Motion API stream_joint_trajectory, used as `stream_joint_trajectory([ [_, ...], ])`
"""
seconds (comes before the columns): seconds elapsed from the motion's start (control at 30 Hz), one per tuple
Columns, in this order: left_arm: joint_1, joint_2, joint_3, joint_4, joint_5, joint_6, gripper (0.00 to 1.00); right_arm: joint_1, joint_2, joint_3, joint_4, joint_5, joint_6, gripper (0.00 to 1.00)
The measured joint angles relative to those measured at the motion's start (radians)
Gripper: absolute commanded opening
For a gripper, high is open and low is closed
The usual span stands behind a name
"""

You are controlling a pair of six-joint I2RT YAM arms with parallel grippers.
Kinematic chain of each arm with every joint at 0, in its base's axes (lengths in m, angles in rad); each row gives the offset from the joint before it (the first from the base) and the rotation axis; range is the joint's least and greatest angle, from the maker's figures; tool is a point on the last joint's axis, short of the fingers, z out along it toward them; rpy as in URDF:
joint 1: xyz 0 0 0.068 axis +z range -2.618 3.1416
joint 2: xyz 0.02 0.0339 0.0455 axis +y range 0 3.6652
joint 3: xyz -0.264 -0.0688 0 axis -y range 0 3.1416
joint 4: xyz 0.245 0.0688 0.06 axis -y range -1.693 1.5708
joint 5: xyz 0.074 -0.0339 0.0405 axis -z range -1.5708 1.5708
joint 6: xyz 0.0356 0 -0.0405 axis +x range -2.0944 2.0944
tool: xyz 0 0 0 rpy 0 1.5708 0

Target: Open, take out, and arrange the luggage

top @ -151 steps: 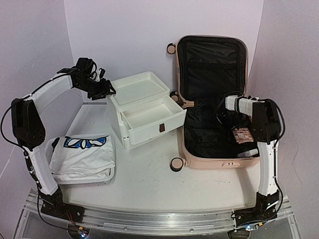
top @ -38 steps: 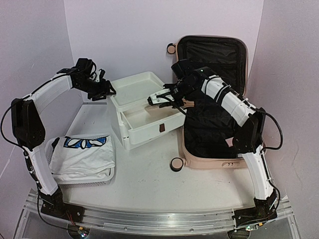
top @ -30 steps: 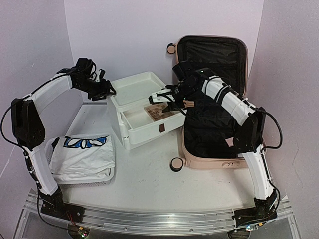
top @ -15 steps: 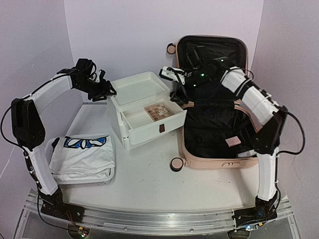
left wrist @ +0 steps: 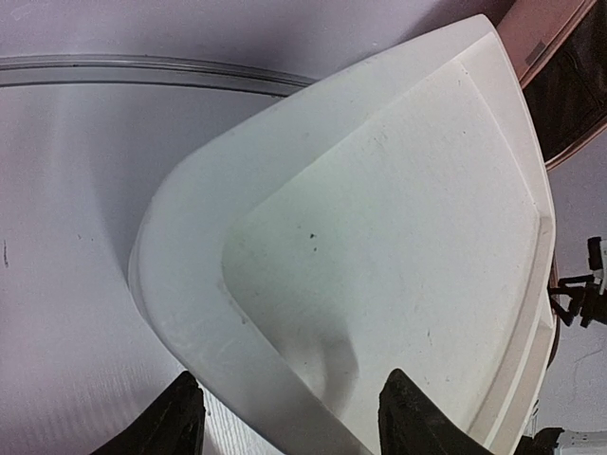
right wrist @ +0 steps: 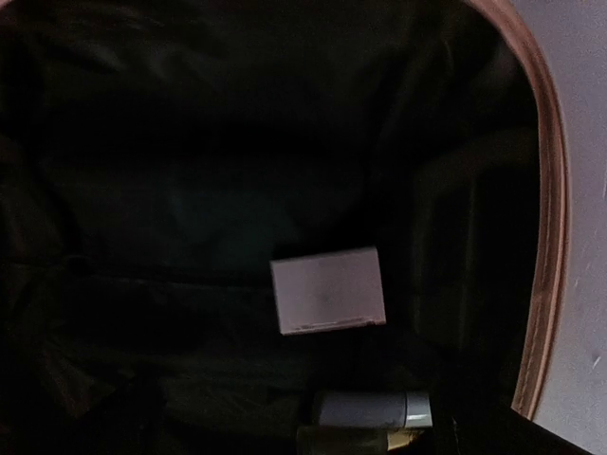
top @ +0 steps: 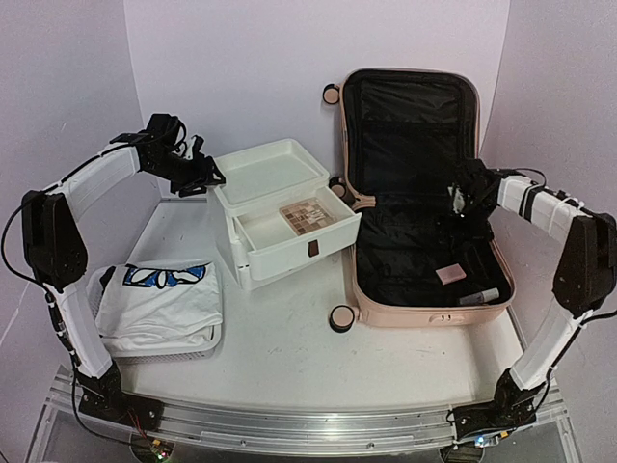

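Observation:
My right gripper comes down over the small pale pink box (top: 450, 274) (right wrist: 329, 291) next and closes across its short ends, since the box lies clear of the grey tube.
The luggage (top: 362, 289) is a pale pink hard-shell suitcase. It lies open at the right with its lid raised and its black lining (right wrist: 190, 190) showing. Inside lie a small pale pink box (top: 450, 274), also in the right wrist view (right wrist: 329, 290), and a grey tube (top: 479, 296) (right wrist: 375, 409). My right gripper (top: 467, 200) hangs over the lining, empty. Its fingers are hard to see against the black. My left gripper (top: 206, 175) (left wrist: 294, 422) is open, with the left rim of the white drawer unit's top tray (left wrist: 190, 284) between its fingers.
The white drawer unit (top: 231, 241) stands mid-table. Its lower drawer is pulled out and holds a patterned brown box (top: 307, 214). A white mesh basket (top: 169, 352) at the front left holds a folded white cloth with blue print (top: 159, 289). A caster wheel (top: 340, 318) sticks out at the suitcase's front left corner.
My right gripper let go of the patterned box in the open drawer. It then swung back right over the suitcase interior. The left arm has not moved.

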State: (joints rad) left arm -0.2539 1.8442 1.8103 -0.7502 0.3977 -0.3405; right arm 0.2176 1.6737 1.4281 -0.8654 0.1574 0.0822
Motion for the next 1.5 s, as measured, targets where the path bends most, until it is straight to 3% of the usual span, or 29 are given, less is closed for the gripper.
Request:
stream_joint_trajectory([
  [0.13,0.000,0.000,-0.002,0.000,0.002,0.000,0.62,-0.150,0.072,-0.030,-0.049,-0.125,0.177,0.98],
  [0.27,0.000,0.000,-0.002,0.000,0.002,-0.001,0.62,-0.173,0.198,0.034,-0.097,-0.187,0.226,0.98],
  [0.43,0.000,0.000,-0.003,0.000,0.002,-0.001,0.63,-0.153,0.340,0.150,-0.163,-0.191,0.141,0.98],
  [0.77,0.000,0.000,-0.003,0.000,0.003,-0.001,0.62,-0.121,0.418,0.203,-0.226,-0.063,-0.058,0.98],
  [1.1,0.000,0.000,-0.003,0.001,0.003,-0.001,0.63,-0.109,0.491,0.218,-0.230,0.008,-0.109,0.98],
  [1.5,0.000,0.000,-0.004,0.001,0.003,-0.002,0.62,-0.087,0.500,0.224,-0.205,0.077,-0.111,0.69],
])
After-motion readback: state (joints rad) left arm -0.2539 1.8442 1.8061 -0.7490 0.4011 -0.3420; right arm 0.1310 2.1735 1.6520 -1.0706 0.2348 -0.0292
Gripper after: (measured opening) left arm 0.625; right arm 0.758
